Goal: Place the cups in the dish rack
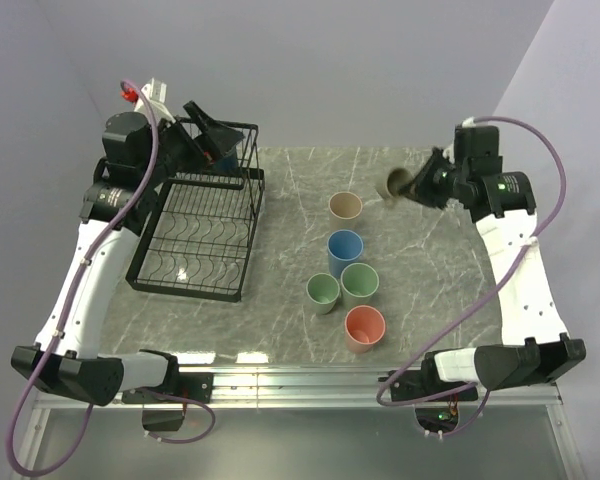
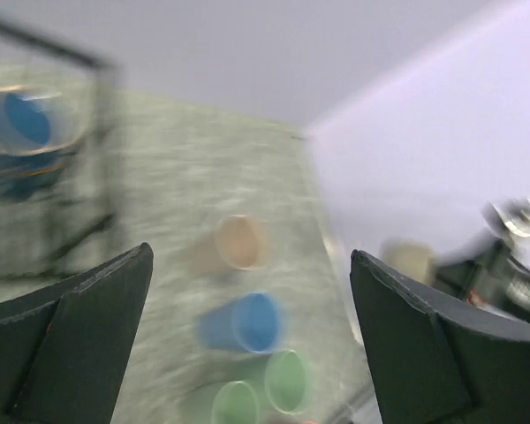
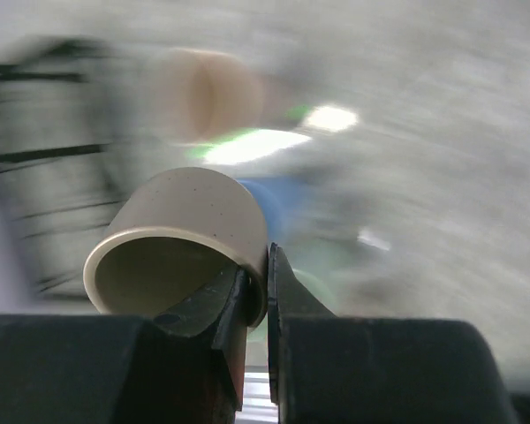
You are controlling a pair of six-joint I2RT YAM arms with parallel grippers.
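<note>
The mug's rim is pinched, and the mug's free body (image 1: 391, 183) (image 2: 408, 261) is to the right of my left gripper in the top view. My left gripper needs to turn and swing toward it next.
My right gripper (image 1: 418, 186) (image 3: 258, 265) is shut on the rim of the small beige mug (image 1: 398, 184) (image 3: 185, 212), one finger inside and one outside. It holds the mug tilted above the back right of the table. My left gripper (image 1: 214, 138) (image 2: 252, 256) hangs open and empty over the basket tier of the black wire dish rack (image 1: 185, 291). A dark-blue cup (image 2: 22, 124) sits in that basket. Mid-table stand a beige tumbler (image 1: 346, 207), a light blue one (image 1: 345, 247), two pale green ones (image 1: 323, 291) (image 1: 360, 283) and a salmon one (image 1: 365, 328).
The grey marble tabletop (image 1: 440, 270) ends at a metal rail (image 1: 300, 375) along the near edge, where both arm bases are bolted. Pale walls close in behind and to the right. Both wrist views are blurred by motion.
</note>
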